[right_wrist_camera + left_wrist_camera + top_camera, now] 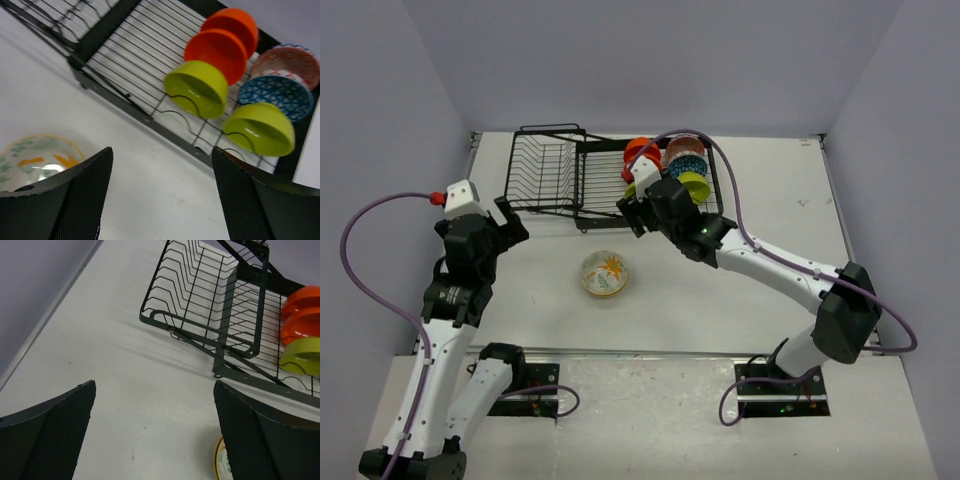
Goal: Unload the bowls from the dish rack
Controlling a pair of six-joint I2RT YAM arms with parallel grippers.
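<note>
My right gripper will next reach outward over the front bar of the dish rack and tilt onto the lime green bowl's raised rim [631, 190] [208, 82], because that bowl is in front of the orange ones.
The black wire dish rack [552, 172] stands at the back of the table. Its right section holds two orange bowls [220, 47], two lime green bowls [199, 87], a blue patterned bowl [274, 95] and a pinkish patterned bowl [295, 61], all tipped on edge. A cream floral bowl [605, 274] sits upright on the table in front of the rack. My right gripper [161, 155] hovers open and empty above the table between that bowl and the rack's front rail. Left of the rack, my left gripper [155, 385] is wide open over bare table.
The rack's left angled basket section [210, 295] holds nothing. Grey walls close in the table at the left, back and right. The floral bowl's rim [219, 460] shows beside my left gripper's right finger.
</note>
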